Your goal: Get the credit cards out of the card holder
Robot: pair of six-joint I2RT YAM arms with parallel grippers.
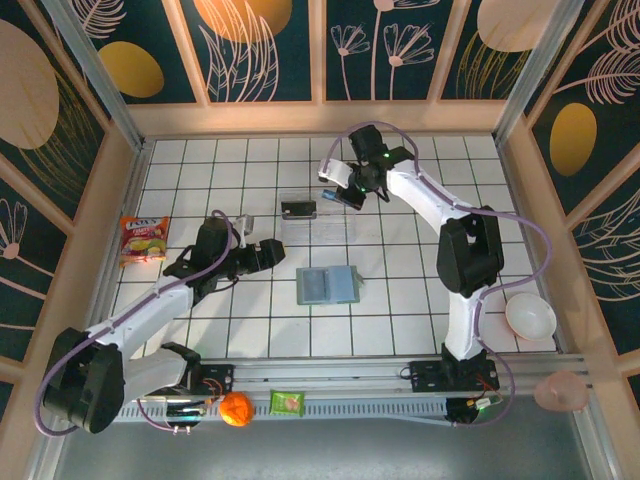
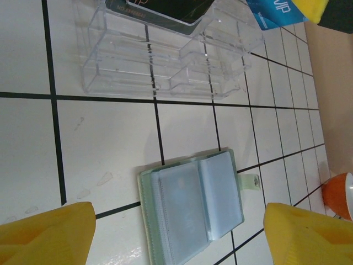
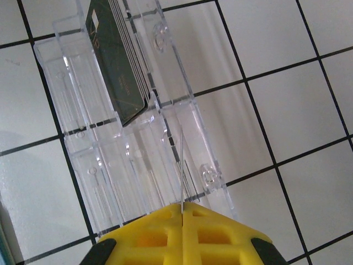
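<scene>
I will next move the blue credit card [image 2: 273, 12] down and back with my right gripper to let it go, because the empty compartment beside the dark cards is below and slightly back.
The card holder [image 1: 327, 285] lies open and flat on the tiles, bluish-grey pockets up [image 2: 190, 207]. My left gripper [image 1: 275, 252] hovers just left of it, open, its yellow fingers [image 2: 44, 234] wide apart with nothing between them. My right gripper [image 1: 343, 190] is shut on a blue credit card [image 2: 273, 12], held over the right half of a clear plastic tray [image 1: 318, 217]. In the right wrist view the card shows edge-on as a thin line [image 3: 181, 165] rising from the closed fingertips [image 3: 165, 221].
Several dark cards [image 3: 118, 72] stand in one compartment of the clear tray [image 3: 83, 165]. A snack packet [image 1: 143, 238] lies at the left wall, a white bowl [image 1: 530, 317] at the right. An orange [image 1: 235, 408] and a green packet [image 1: 288, 402] sit by the arm bases.
</scene>
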